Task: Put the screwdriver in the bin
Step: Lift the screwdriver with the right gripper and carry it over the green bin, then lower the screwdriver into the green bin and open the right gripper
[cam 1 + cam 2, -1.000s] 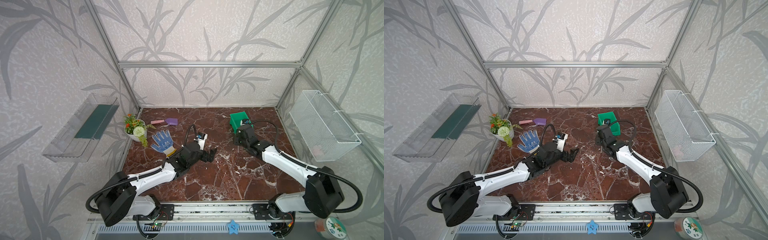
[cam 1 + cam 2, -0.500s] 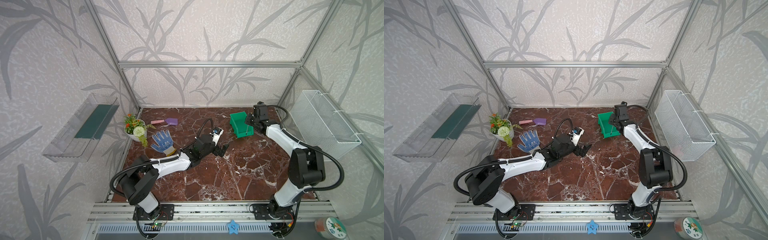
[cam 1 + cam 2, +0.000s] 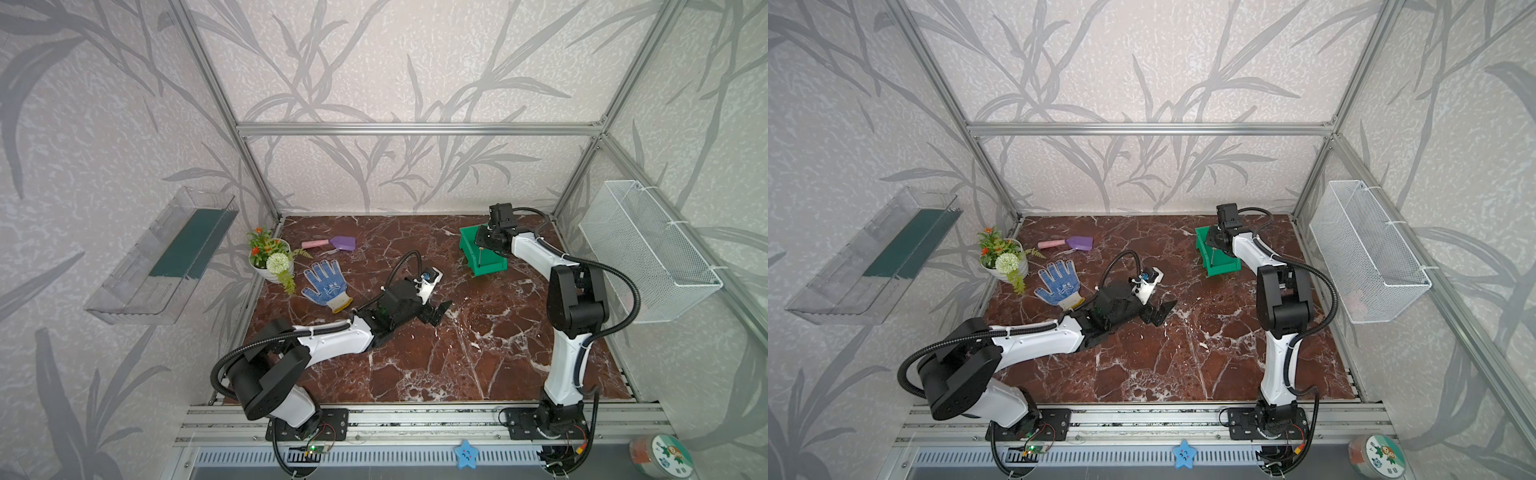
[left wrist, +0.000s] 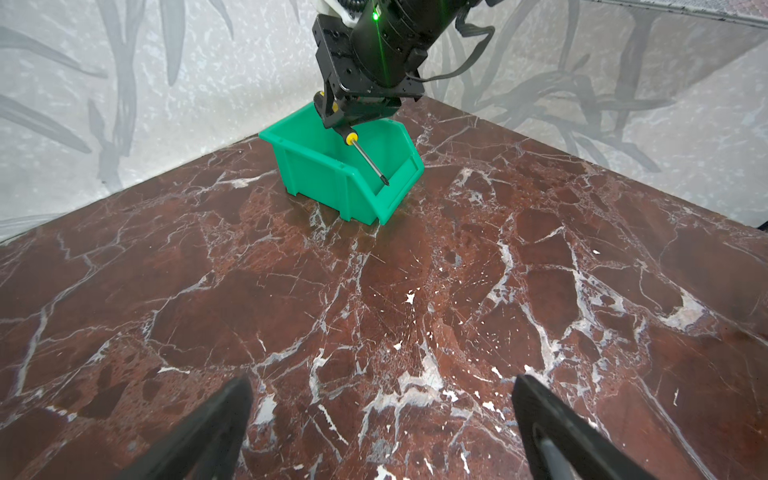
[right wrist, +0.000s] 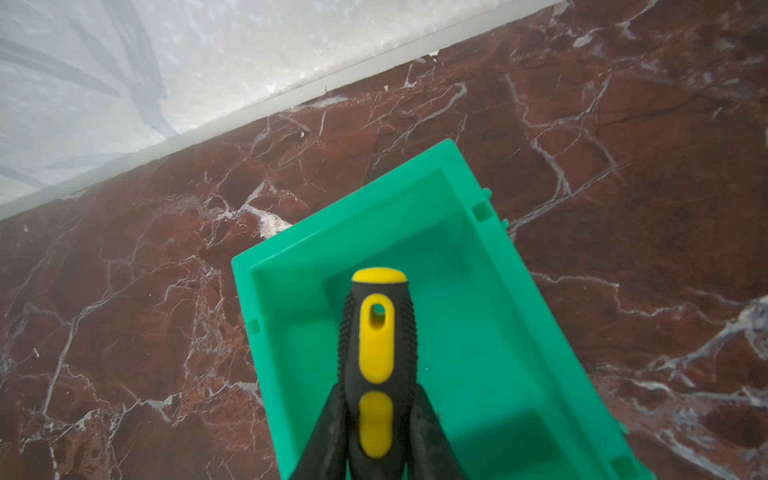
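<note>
The right gripper lowers a little into the green bin [image 3: 490,266] next and releases the screwdriver's handle there, since the bin's bottom lies below that gripper.
The screwdriver [image 5: 376,353] has a black-and-yellow handle, and my right gripper [image 5: 376,399] is shut on it. It hangs over the open top of the green bin [image 5: 478,332]. In the left wrist view its thin shaft [image 4: 368,160] slants down from the right gripper [image 4: 357,112] into the bin [image 4: 316,166], tip near the low front lip. Both top views show the bin [image 3: 490,266] [image 3: 1223,266] at the back right, under the right gripper [image 3: 488,241] [image 3: 1219,239]. My left gripper [image 3: 436,311] [image 3: 1160,311] [image 4: 380,386] stands open and empty low over mid-table.
A blue dotted glove [image 3: 326,284], a flower pot [image 3: 270,257] and a purple scoop [image 3: 336,244] lie at the back left. A white wire basket [image 3: 648,249] hangs on the right wall. A clear tray [image 3: 166,257] hangs on the left wall.
The right arm has swung its elbow from the front right corner in over the table's right side and risen, keeping the screwdriver at the bin. The left gripper has reached slightly farther right.
</note>
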